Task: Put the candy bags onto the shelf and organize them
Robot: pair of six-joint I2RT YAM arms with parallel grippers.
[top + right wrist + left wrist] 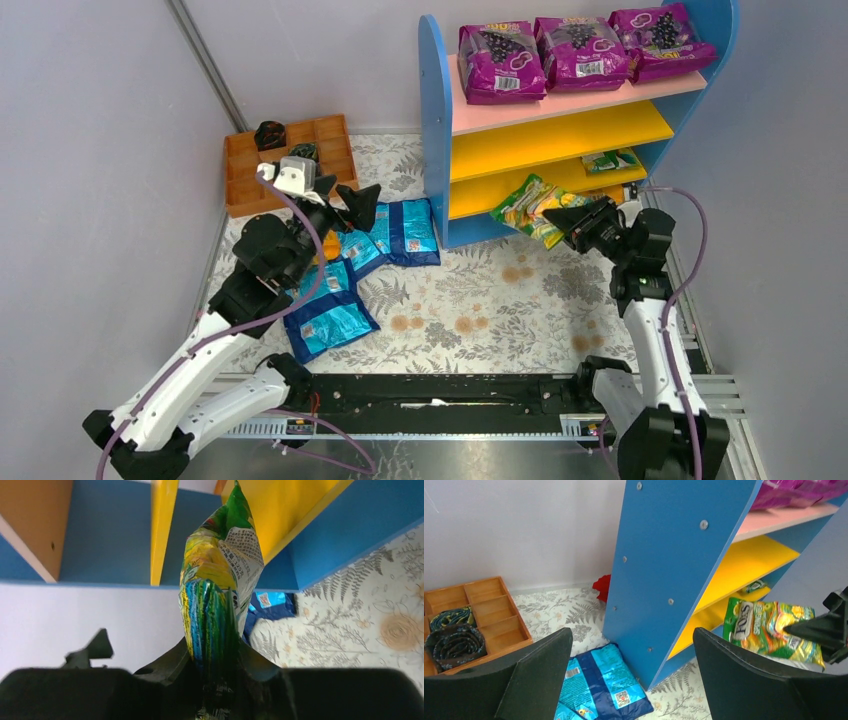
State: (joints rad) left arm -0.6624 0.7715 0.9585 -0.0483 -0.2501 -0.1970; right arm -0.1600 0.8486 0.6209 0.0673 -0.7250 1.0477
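My right gripper is going to turn outward, reach in beside the small green bag and let go, because the lowest yellow board (562, 178) (287, 512) is bare there, outward of the gripper.
The shelf (436, 130) stands at the back right with a pink top board and yellow boards below. My right gripper (578, 222) is shut on a green-yellow candy bag (532, 204) and holds it in front of the lowest yellow board. In the right wrist view that green-yellow bag (216, 580) sticks up from my right gripper (215, 666) toward the shelf (325, 540). Several blue candy bags (410, 230) (325, 318) lie on the floor left of the shelf. My left gripper (352, 203) hovers open above them, and a blue bag (606, 680) lies below my left gripper (631, 632).
Three purple bags (580, 50) lie on the pink board. A small green bag (611, 160) sits on a lower yellow board. An orange compartmented tray (240, 185) with dark rolled items stands at the back left. Grey walls close in on both sides.
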